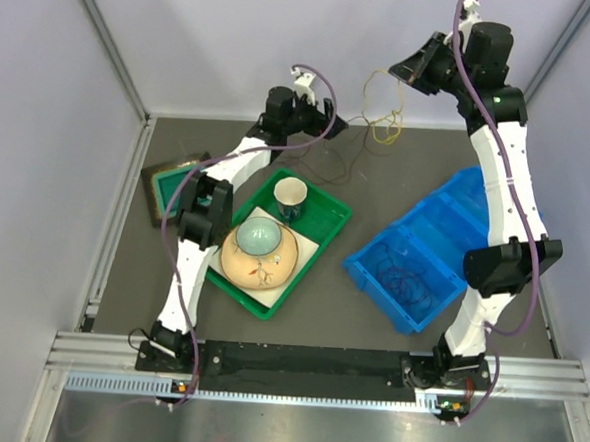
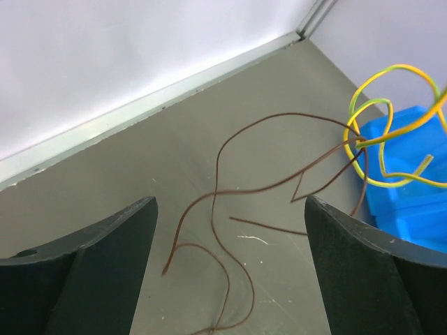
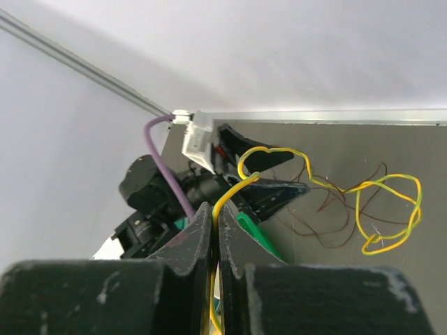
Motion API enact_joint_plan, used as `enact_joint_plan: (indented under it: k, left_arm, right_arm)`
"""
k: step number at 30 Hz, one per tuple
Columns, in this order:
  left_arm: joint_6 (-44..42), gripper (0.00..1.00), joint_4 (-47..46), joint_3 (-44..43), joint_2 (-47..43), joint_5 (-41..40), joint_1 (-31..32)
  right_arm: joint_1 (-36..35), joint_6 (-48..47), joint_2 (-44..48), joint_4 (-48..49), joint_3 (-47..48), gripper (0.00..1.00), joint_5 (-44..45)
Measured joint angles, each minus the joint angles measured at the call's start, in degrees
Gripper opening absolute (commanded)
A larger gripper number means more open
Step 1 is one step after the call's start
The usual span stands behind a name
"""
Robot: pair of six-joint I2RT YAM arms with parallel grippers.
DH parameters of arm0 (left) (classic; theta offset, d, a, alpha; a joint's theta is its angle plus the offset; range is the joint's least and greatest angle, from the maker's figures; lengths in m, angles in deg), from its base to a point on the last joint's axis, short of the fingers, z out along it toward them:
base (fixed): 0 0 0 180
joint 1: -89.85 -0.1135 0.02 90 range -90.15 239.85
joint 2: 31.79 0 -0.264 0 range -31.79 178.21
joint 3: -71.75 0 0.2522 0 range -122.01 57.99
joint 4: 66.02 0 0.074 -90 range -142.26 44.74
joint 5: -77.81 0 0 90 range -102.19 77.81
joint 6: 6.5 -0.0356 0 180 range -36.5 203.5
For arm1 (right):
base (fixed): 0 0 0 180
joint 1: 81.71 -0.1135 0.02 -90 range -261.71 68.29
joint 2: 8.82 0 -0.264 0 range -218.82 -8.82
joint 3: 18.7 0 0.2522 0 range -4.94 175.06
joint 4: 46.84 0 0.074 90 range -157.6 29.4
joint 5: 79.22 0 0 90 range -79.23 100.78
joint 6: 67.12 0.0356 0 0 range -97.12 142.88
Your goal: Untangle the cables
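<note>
The brown wire goes from between my open fingers to the hanging yellow-green loop, so my left gripper will move toward that loop next and then close.
My right gripper [image 1: 402,73] is raised near the back wall and shut on a yellow-green wire [image 1: 386,126]. In the right wrist view the jaws [image 3: 217,209] pinch this wire [image 3: 246,183], and its loop [image 3: 391,209] hangs down over the table. Thin brown wires [image 1: 341,156] trail from the yellow loop across the grey table and also show in the right wrist view [image 3: 335,220]. My left gripper [image 1: 326,123] is open and empty, low over the brown wires [image 2: 216,209], which lie between its fingers. The yellow-green wire [image 2: 391,125] hangs to the upper right there.
A blue bin [image 1: 444,245] at the right holds a dark coiled wire [image 1: 404,280]. A green tray [image 1: 330,228] holds a bowl [image 1: 258,251] and a cup [image 1: 290,196]. A dark-framed green pad [image 1: 172,188] lies at the left. The back wall is close behind both grippers.
</note>
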Motion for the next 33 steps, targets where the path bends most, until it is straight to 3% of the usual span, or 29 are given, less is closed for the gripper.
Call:
enact_joint_plan:
  k: [5, 8, 10, 12, 13, 19, 23, 28, 33]
  left_arm:
    - [-0.70, 0.90, -0.74, -3.96, 4.57, 0.90, 1.49]
    - [-0.37, 0.78, -1.38, -5.88, 6.67, 2.29, 2.38]
    - [0.00, 0.50, -1.97, -6.29, 7.43, 3.04, 2.97]
    - [0.79, 0.11, -2.08, -6.51, 7.76, 3.69, 3.37]
    - [0.92, 0.00, -1.95, -6.51, 7.87, 3.85, 3.52]
    - [0.59, 0.00, -2.23, -5.92, 7.76, -0.35, 3.72]
    - [0.81, 0.00, -3.30, 0.61, 4.55, -4.66, 2.27]
    - [5.05, 0.00, -6.47, 8.90, -0.24, -7.93, -2.19]
    - [11.28, 0.00, -9.07, 10.19, -1.05, -8.81, -8.22]
  right_arm:
    - [0.00, 0.00, 0.02, 0.07, -0.24, 0.00, -0.39]
    - [0.00, 0.02, 0.09, -0.13, -0.42, 0.00, -0.66]
    - [0.00, 0.02, 0.11, -0.09, -0.42, 0.00, -0.79]
    - [0.00, 0.02, 0.11, -0.09, -0.42, 0.00, -0.83]
    - [0.00, 0.02, 0.11, -0.13, -0.42, 0.00, -0.83]
    - [0.00, -0.04, 0.94, -0.09, -1.64, 0.00, -0.74]
    - [0.00, -0.55, 2.84, -0.13, -4.20, 0.00, 0.46]
    - [0.00, -1.81, 6.56, -0.42, -6.51, 0.00, 3.78]
    - [0.02, -3.63, 12.11, -0.55, -6.86, 0.00, 9.05]
